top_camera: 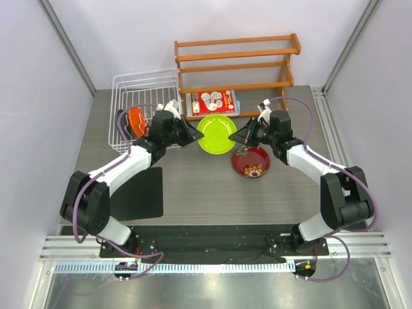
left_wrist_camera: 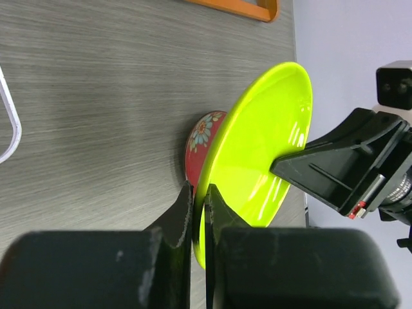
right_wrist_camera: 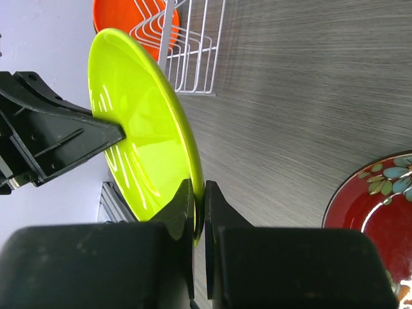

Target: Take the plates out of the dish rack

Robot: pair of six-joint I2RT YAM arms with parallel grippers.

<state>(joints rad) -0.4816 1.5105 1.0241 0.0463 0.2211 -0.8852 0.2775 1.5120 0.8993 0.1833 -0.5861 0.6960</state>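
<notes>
Next, my right gripper moves back, then down, and releases the lime green plate [top_camera: 215, 134] onto the open side of the other plate, since the dark red floral plate [top_camera: 252, 162] lies flat and empty.
The lime green plate [top_camera: 215, 134] hangs above the table's middle, held at both edges. My left gripper [top_camera: 196, 135] is shut on its left rim [left_wrist_camera: 201, 190], and my right gripper [top_camera: 233, 138] is shut on its right rim [right_wrist_camera: 198, 187]. In the left wrist view the lime plate [left_wrist_camera: 257, 148] stands on edge, as it does in the right wrist view [right_wrist_camera: 138, 135]. The dark red floral plate [top_camera: 252, 162] lies flat on the table under the right arm. An orange plate [top_camera: 135, 120] stands in the white wire dish rack [top_camera: 145, 84] at the back left.
An orange-brown wooden shelf [top_camera: 238, 61] stands at the back. A red-and-white packet [top_camera: 214, 102] lies inside it, at the bottom, just behind the lime plate. A black mat [top_camera: 138, 193] lies at the near left. Grey walls close in both sides.
</notes>
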